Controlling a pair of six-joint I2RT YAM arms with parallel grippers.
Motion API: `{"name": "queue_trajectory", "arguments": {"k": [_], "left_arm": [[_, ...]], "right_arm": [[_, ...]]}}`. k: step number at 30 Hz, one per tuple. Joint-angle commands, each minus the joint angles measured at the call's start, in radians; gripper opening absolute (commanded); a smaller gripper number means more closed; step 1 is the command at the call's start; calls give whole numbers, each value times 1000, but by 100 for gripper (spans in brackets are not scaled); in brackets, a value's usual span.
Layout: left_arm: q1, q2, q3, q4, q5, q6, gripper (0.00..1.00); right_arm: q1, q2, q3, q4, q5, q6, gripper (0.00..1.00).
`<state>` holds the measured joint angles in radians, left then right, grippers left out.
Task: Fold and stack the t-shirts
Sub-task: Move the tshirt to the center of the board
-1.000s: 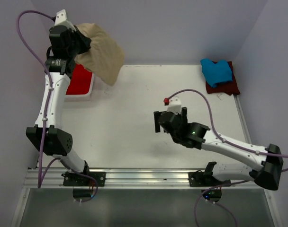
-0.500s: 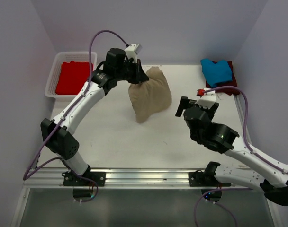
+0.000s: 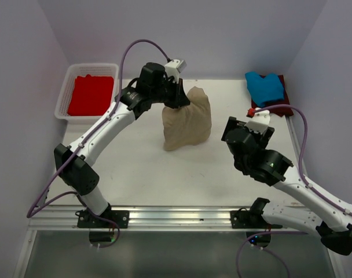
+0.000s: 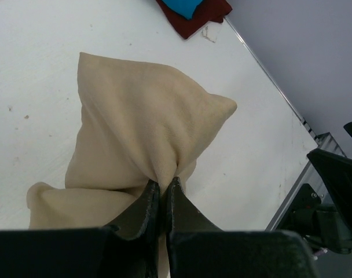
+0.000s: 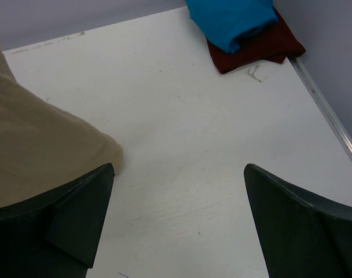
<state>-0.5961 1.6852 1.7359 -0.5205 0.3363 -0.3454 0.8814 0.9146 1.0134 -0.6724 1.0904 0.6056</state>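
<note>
My left gripper will next pull the tan t-shirt [image 3: 187, 123] back and down toward the bare table before the front bar [image 3: 172, 175], and then let go of it.
The tan t-shirt [image 3: 187, 123] hangs bunched from my left gripper [image 3: 183, 98], its lower part hanging above the white table in the middle. In the left wrist view the left gripper [image 4: 163, 184] is shut on a pinch of the tan t-shirt [image 4: 141, 116]. My right gripper [image 3: 237, 130] stands open just right of the shirt, holding nothing. In the right wrist view the right gripper [image 5: 179, 168] is above bare table, and the tan t-shirt [image 5: 37, 145] is beside its left finger. A blue t-shirt [image 3: 264, 87] lies on a maroon t-shirt [image 3: 278, 108] at the back right corner.
A white lattice basket [image 3: 89, 66] at the back left holds a red t-shirt [image 3: 92, 95]. The blue t-shirt [image 5: 234, 20] and the maroon t-shirt [image 5: 263, 49] lie beyond the right gripper. Metal rails [image 3: 297, 145] edge the table on the right and front.
My left arm has swung the tan t-shirt from above the basket to the table's middle and lowered it. My right arm has moved right, staying open.
</note>
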Motion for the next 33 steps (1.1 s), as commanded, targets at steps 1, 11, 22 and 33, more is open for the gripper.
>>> {"name": "queue_trajectory", "arguments": {"k": [1,11,22,33], "left_arm": [[-2,-21,-4,22,-66,43,0],[-94,41,24,77,-207,217,0],[-468,-246,-803,19,-312,-266,28],[-805,-355,-665,-137,-824,-494,100]], "right_arm": [[-12,-2,19,-6,58,49,99],[-39,4,16,-6,35,74,99],[-107,79,45,28,-42,-7,99],[-144,225,94,53,-193,-23,99]]}}
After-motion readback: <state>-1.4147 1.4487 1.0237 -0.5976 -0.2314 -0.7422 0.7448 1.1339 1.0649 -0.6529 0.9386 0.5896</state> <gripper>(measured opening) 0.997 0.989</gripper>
